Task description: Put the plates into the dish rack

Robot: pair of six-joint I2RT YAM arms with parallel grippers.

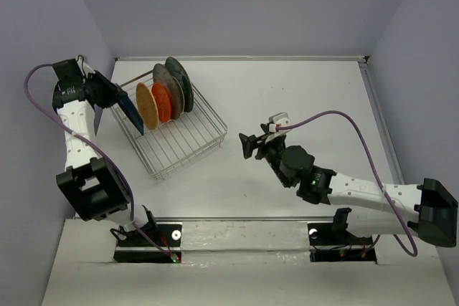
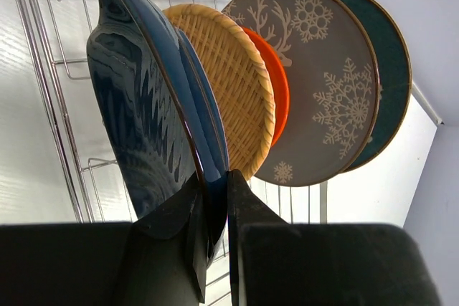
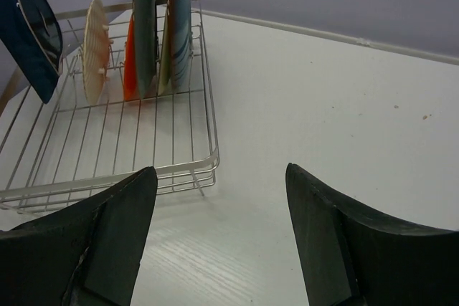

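Note:
The robot's left gripper will next lower the dark blue plate onto the rack's free wires [image 2: 142,134] beside the tan plate, and then release the dark blue plate's rim.
The silver wire dish rack [image 1: 188,147] stands at the table's left. The tan woven plate [image 1: 147,105], the orange plate [image 1: 162,102], the grey deer-print plate [image 1: 169,85] and the teal plate [image 1: 181,82] stand upright in it in a row. My left gripper [image 1: 115,95] is shut on the rim of the dark blue leaf-shaped plate [image 1: 130,112] and holds it on edge at the rack's left side, next to the tan plate [image 2: 237,84]. In the left wrist view the blue plate [image 2: 136,105] rises from my left gripper [image 2: 214,178]. My right gripper [image 1: 248,145] is open and empty. I cannot make out the small cream plate.
The right gripper [image 3: 219,170] hovers over bare white table just right of the rack's near corner [image 3: 209,163]. Grey walls close the table at the back and sides. A raised edge runs along the back [image 1: 237,58].

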